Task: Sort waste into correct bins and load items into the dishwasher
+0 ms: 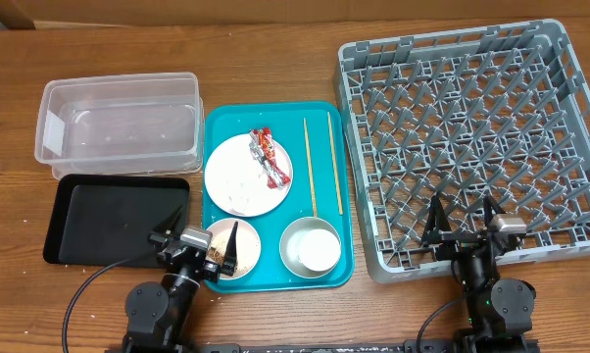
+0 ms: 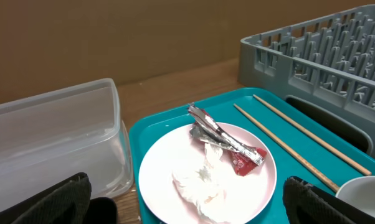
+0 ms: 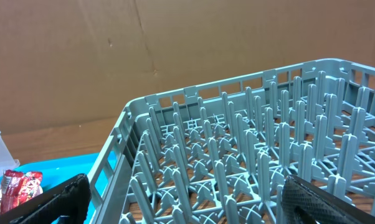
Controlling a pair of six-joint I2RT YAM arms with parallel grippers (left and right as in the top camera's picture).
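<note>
Next I will tilt my left gripper down and move it past the crumbs onto the white cup's rim (image 2: 344,185), as the cup lies to its right in the overhead view.
A teal tray (image 1: 339,257) holds a white plate (image 1: 238,186) with a red-and-silver wrapper (image 1: 270,157) and a crumpled white tissue, two wooden chopsticks (image 1: 312,167), a small bowl with crumbs (image 1: 246,255) and a white cup (image 1: 312,247). The grey dish rack (image 1: 471,137) stands at the right. My left gripper (image 1: 195,245) is open and empty at the tray's near left edge; the plate (image 2: 206,180) and wrapper (image 2: 228,140) show ahead of it. My right gripper (image 1: 464,226) is open and empty over the rack's near edge (image 3: 237,168).
A clear plastic bin (image 1: 119,123) stands at the far left and a black tray (image 1: 114,218) sits in front of it. Brown cardboard backs the table in both wrist views.
</note>
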